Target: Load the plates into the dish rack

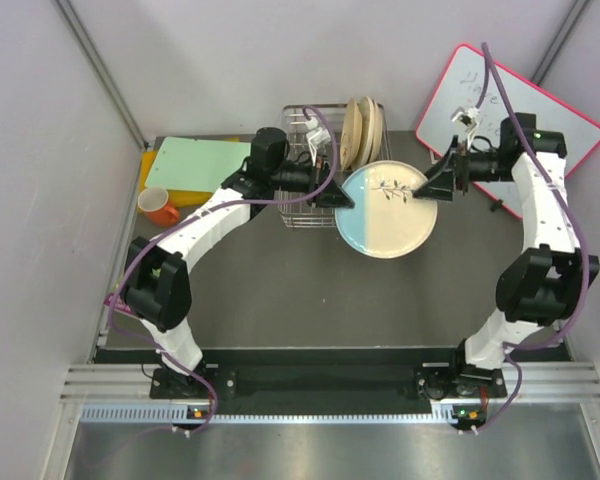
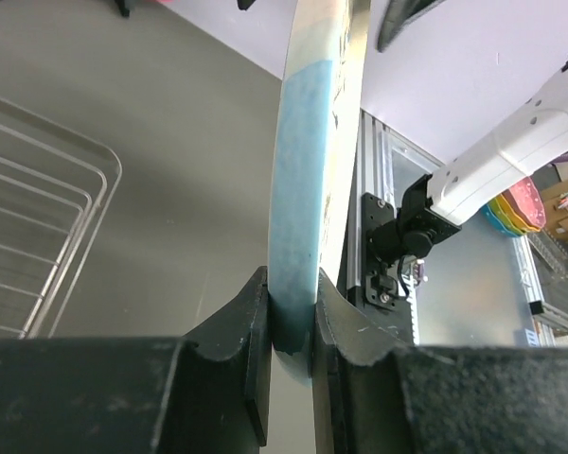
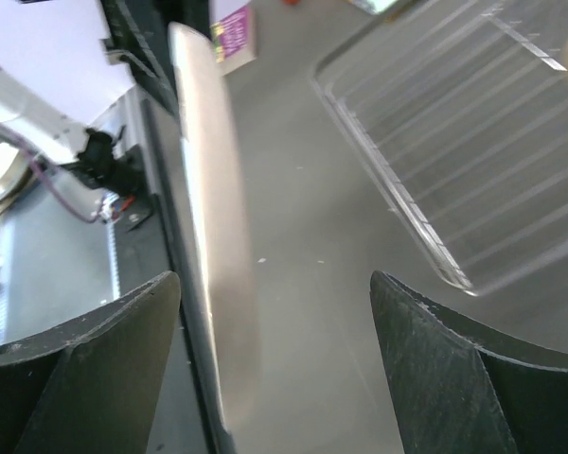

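I need to move my right gripper left in the top view onto the plate's cream rim and close it, with the plate's blue rim held.
A plate, part light blue and part cream with a twig motif, hangs above the table just right of the dish rack, its face towards the top camera. My left gripper is shut on its blue left rim; in the left wrist view the fingers clamp the blue edge. My right gripper is open at the plate's right rim. In the right wrist view the rim stands between the open fingers, nearer the left one. Other cream plates stand upright at the rack's right end.
A green cutting board and an orange mug lie left of the rack. A pink-rimmed whiteboard leans at the back right behind my right arm. The rack's wire floor shows in both wrist views.
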